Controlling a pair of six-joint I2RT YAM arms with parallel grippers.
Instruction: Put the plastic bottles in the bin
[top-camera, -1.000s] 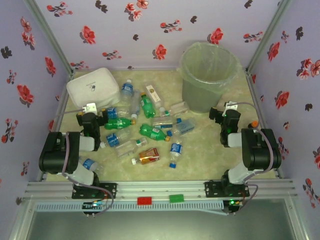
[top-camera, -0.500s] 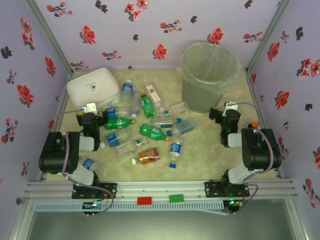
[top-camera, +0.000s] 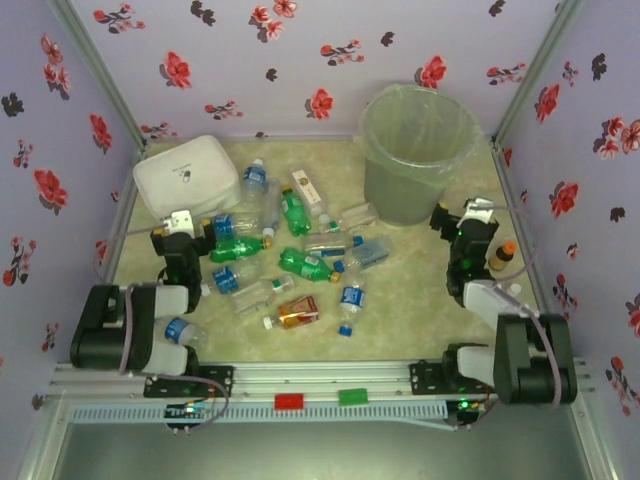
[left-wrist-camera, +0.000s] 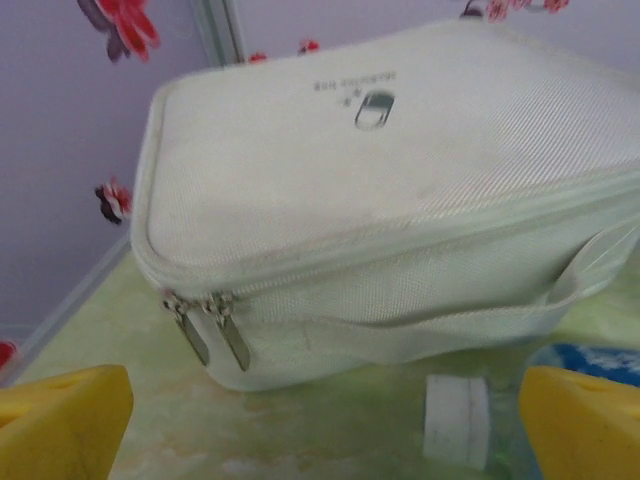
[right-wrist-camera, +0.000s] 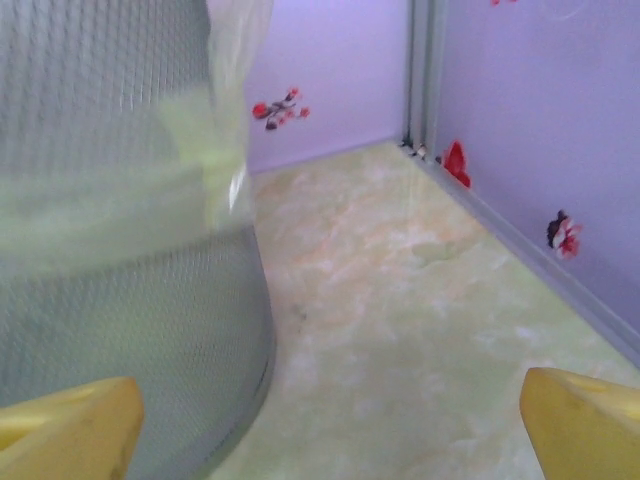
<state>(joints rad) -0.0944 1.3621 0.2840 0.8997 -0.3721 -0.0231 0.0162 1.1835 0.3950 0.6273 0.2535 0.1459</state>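
The far end of the blue-capped bottle beside the amber one is below my right gripper and back from it. My right gripper needs to swing back and down onto that end next.
Several plastic bottles lie scattered mid-table in the top view, among them a green one (top-camera: 305, 264), an amber one (top-camera: 297, 313) and a clear one with a blue label (top-camera: 349, 305). The bin (top-camera: 415, 150) stands at the back right; its mesh wall (right-wrist-camera: 110, 260) rises just left of my right gripper. My right gripper (top-camera: 468, 222) (right-wrist-camera: 330, 430) is open over bare floor beside the bin. My left gripper (top-camera: 182, 228) (left-wrist-camera: 325, 430) is open and faces the white pouch, with a bottle's white cap (left-wrist-camera: 455, 418) lying between its fingers near the right one.
The white zipped pouch (top-camera: 187, 172) (left-wrist-camera: 380, 190) sits at the back left. An amber bottle with an orange cap (top-camera: 500, 255) stands by the right arm. Another bottle (top-camera: 185, 330) lies by the left arm's base. Purple flowered walls enclose the table.
The right arm has swung outward and its gripper has shifted a little right and back, uncovering the amber bottle beside it. The left arm has settled slightly left. Both grippers stay open.
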